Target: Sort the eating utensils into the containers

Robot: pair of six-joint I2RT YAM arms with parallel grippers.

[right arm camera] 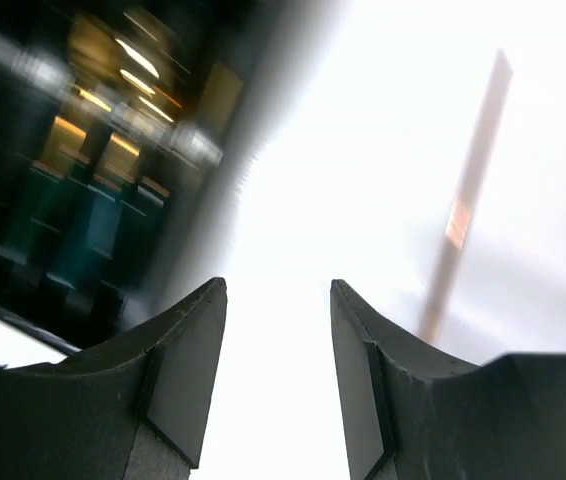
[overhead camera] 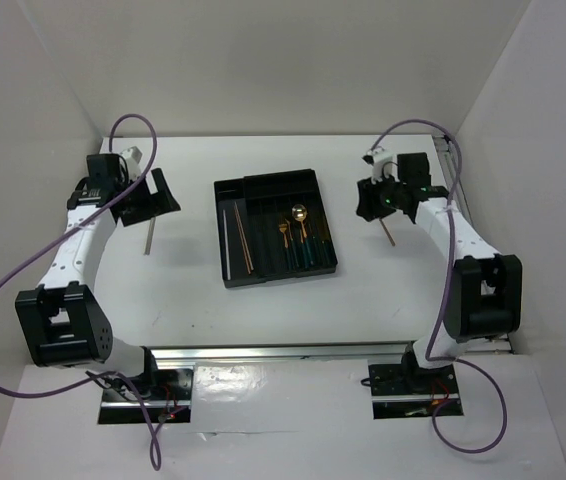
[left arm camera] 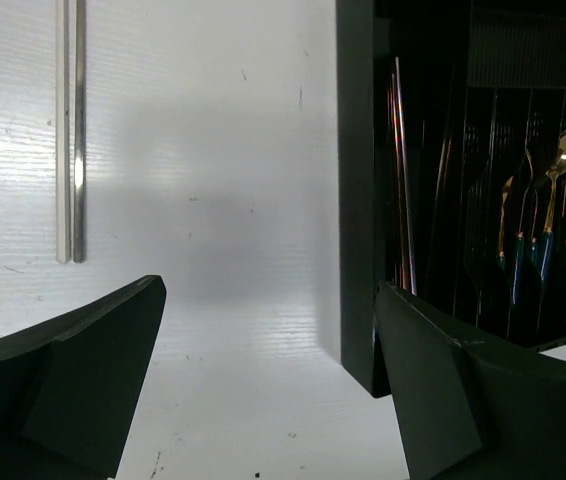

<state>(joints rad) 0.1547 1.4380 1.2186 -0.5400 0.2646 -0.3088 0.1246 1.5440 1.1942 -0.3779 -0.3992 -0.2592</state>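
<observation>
My right gripper should next move down and to its right in the top view, onto the copper-brown chopstick's near half.
The black cutlery tray [overhead camera: 231, 186] lies mid-table. Copper-brown chopsticks [overhead camera: 245, 240] lie in its left compartment, and gold-headed, green-handled utensils [overhead camera: 298, 235] lie in its right compartments. Two silver chopsticks [overhead camera: 149, 238] lie on the table left of the tray, also in the left wrist view [left arm camera: 79, 130]. My left gripper [overhead camera: 153, 195] is open and empty above it [left arm camera: 268, 380]. A copper-brown chopstick [overhead camera: 389, 235] lies right of the tray and shows blurred in the right wrist view [right arm camera: 468, 190]. My right gripper [overhead camera: 373, 205] is open and empty beside it [right arm camera: 278, 290].
White walls enclose the table on the left, back and right. The tray's left wall [left arm camera: 356, 180] stands close to my left gripper's right finger. The tray's right side [right arm camera: 83, 180] shows blurred at the left of the right wrist view.
</observation>
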